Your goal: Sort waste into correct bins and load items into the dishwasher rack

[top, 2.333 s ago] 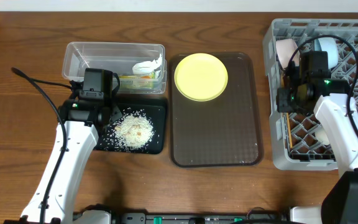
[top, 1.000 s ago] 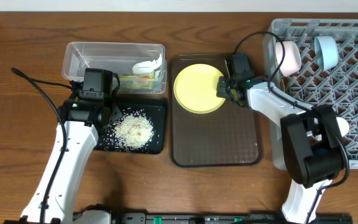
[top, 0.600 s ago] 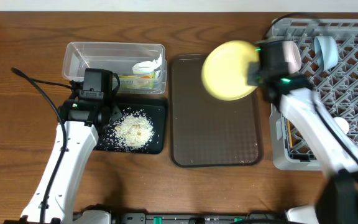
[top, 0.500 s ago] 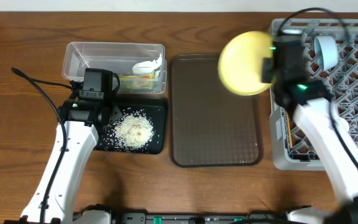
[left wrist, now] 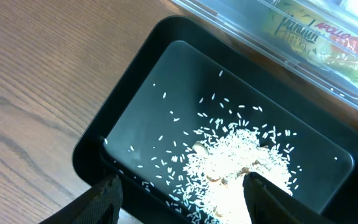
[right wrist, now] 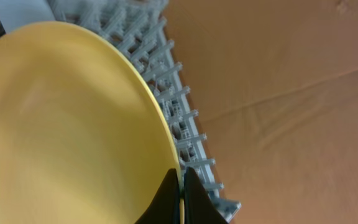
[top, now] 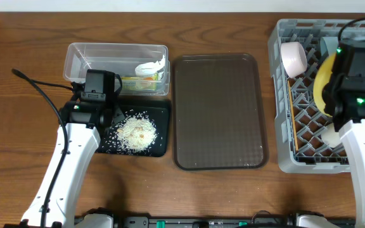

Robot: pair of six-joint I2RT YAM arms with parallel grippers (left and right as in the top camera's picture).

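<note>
Next, my right gripper needs to bring the yellow plate down into the rack and shift toward the chopsticks.
My right gripper (right wrist: pixel 180 190) is shut on the rim of the yellow plate (top: pixel 322 82), which it holds on edge over the grey dishwasher rack (top: pixel 282 158); the plate fills the left half of the right wrist view (right wrist: pixel 67 124). The pale pink bowl (top: pixel 293 57) stands in the rack's back left. A white cup (top: pixel 332 137) shows by my right arm, and chopsticks (top: pixel 292 130) lie along the rack's left wall. The blue bowl is mostly hidden. My left gripper (left wrist: pixel 179 193) is open over the black tray (top: pixel 163 149) holding rice (top: pixel 136 132). The clear tub (top: pixel 81 54) holds the snack wrapper (top: pixel 138 82) and a white scrap (top: pixel 151 66).
The brown serving tray (top: pixel 219 111) lies bare between the bins and the rack. Bare wooden tabletop lies in front of and left of the bins.
My right gripper took the yellow plate off the brown tray, carried it right and turned it on edge over the rack. My left arm has not moved.
</note>
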